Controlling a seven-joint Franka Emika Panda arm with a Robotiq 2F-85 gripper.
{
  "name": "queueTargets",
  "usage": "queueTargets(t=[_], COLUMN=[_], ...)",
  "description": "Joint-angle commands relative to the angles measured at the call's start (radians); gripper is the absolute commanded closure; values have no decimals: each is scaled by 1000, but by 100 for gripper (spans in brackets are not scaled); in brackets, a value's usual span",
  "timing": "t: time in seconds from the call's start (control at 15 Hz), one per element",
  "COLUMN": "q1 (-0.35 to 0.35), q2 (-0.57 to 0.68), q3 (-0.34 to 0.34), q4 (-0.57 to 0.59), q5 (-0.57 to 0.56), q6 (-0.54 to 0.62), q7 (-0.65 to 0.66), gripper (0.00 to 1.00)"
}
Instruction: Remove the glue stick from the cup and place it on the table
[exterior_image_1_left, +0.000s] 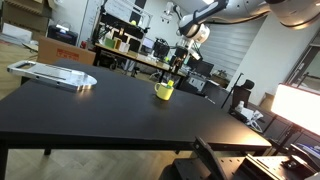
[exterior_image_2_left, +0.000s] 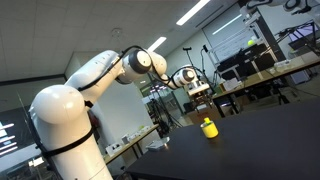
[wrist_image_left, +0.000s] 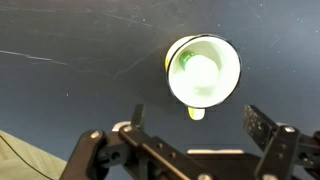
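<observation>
My gripper moves down over the cup's opening next, open fingers around the glue stick (exterior_image_1_left: 168, 83) (wrist_image_left: 200, 71), because the glue stick's round end faces up inside the cup's rim.
A yellow cup (exterior_image_1_left: 164, 91) stands upright on the black table (exterior_image_1_left: 90, 110); it also shows in an exterior view (exterior_image_2_left: 208, 128). In the wrist view the cup (wrist_image_left: 203, 70) is seen from straight above, with a white inside and its handle toward the gripper. A greenish round end, apparently the glue stick (wrist_image_left: 185, 61), shows inside the cup at its left side. My gripper (wrist_image_left: 200, 120) is open and empty, its two fingers spread wider than the cup. It hangs well above the cup in both exterior views (exterior_image_1_left: 180, 62) (exterior_image_2_left: 200, 97).
A flat silver-grey object (exterior_image_1_left: 55, 75) lies on the table far from the cup. Desks with monitors and chairs (exterior_image_1_left: 135, 55) stand behind the table. A tan surface (wrist_image_left: 20, 160) shows at the wrist view's lower left corner.
</observation>
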Motion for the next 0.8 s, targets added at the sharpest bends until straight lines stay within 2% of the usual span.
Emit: queueTargets(t=[0.0,0.73], q1=[1,3], q2=[48,90], q3=[9,3], q4=[56,47], q5=[-4,-11], q6=[-19,-24], q7=[23,31], gripper=[0,0])
